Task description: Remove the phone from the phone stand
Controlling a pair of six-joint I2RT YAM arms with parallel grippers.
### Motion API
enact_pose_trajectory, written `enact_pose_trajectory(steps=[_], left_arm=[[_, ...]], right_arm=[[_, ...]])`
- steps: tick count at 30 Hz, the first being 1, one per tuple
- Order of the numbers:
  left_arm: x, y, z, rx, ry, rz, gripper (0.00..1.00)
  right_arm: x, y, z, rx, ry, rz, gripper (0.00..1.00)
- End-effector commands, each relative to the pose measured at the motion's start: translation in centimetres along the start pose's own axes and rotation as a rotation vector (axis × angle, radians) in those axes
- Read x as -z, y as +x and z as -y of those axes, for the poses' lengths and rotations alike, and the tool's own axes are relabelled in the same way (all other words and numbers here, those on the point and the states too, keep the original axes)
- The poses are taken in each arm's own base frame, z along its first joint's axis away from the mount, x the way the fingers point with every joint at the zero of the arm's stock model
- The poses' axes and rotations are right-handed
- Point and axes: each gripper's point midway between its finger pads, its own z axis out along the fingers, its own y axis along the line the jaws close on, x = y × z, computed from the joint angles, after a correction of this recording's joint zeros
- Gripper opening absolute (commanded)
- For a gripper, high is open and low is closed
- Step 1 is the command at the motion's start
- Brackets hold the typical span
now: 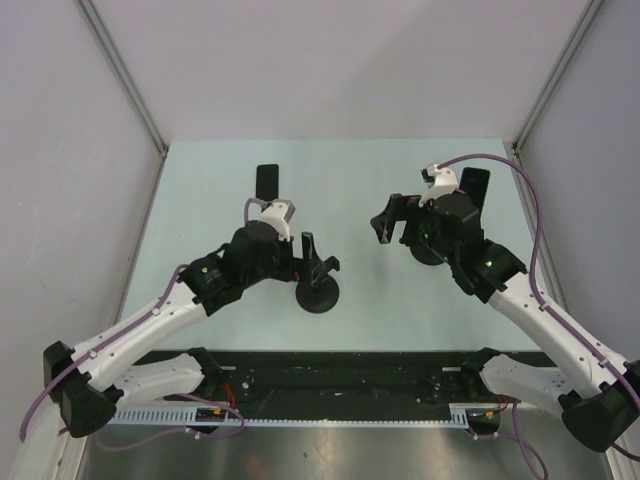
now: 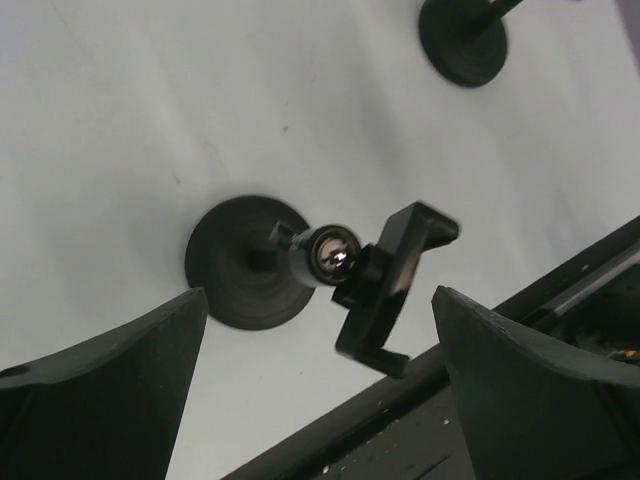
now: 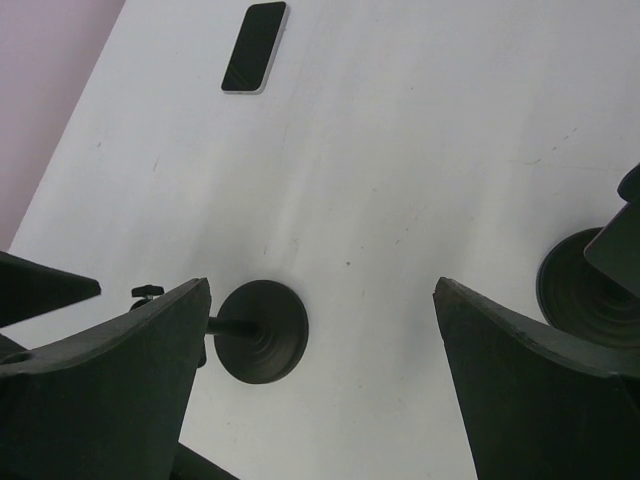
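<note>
The hooked near end of the phone stand's cradle is below my left gripper's open fingers, so it should lower, turn and close on it next.
A black phone [image 1: 266,182] lies flat on the table at the back left; it also shows in the right wrist view [image 3: 254,47]. A second dark phone [image 1: 476,190] rests up in a stand at the right, partly hidden by the right arm. A black phone stand [image 1: 318,294] with a round base stands mid-table, and its cradle [image 2: 393,290] holds nothing. My left gripper [image 1: 318,262] hangs open over this stand [image 2: 245,262]. My right gripper [image 1: 392,222] is open and empty above the table [image 3: 322,283].
A second round-based stand [image 1: 430,250] sits under my right wrist; it also shows in the left wrist view [image 2: 462,40] and the right wrist view [image 3: 588,288]. The black base rail [image 1: 340,375] runs along the near edge. Grey walls enclose the table.
</note>
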Motion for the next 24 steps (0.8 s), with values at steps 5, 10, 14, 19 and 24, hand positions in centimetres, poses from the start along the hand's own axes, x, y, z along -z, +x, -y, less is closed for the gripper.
enact_pose_trajectory(steps=[5,10,14,19,24], left_arm=[[-1.1,3.5,-2.3,-0.037,-0.154,-0.067,1.0],[-1.1,4.1,-3.2,-0.069,-0.19,-0.086,0.91],[-0.4,3.5,-3.9,-0.095,-0.231,-0.07,0.69],[-0.5,3.6,-4.2,-0.104,-0.246,-0.082,0.55],[-0.4,2.5,-4.3,-0.122,-0.264,-0.052,0.25]], right_arm=[[-0.4,-1.0,-0.6,-0.038,-0.02,0.038,0.99],[-0.4,-0.9,-0.6,-0.045,-0.021,0.038,0.99],[-0.3,-0.9,-0.5,-0.043,-0.015,0.037,0.99],[-0.4,-0.9,-0.7,-0.047,-0.025,0.038,0.98],[-0.3,-0.9,-0.7,-0.05,-0.023,0.035,0.98]])
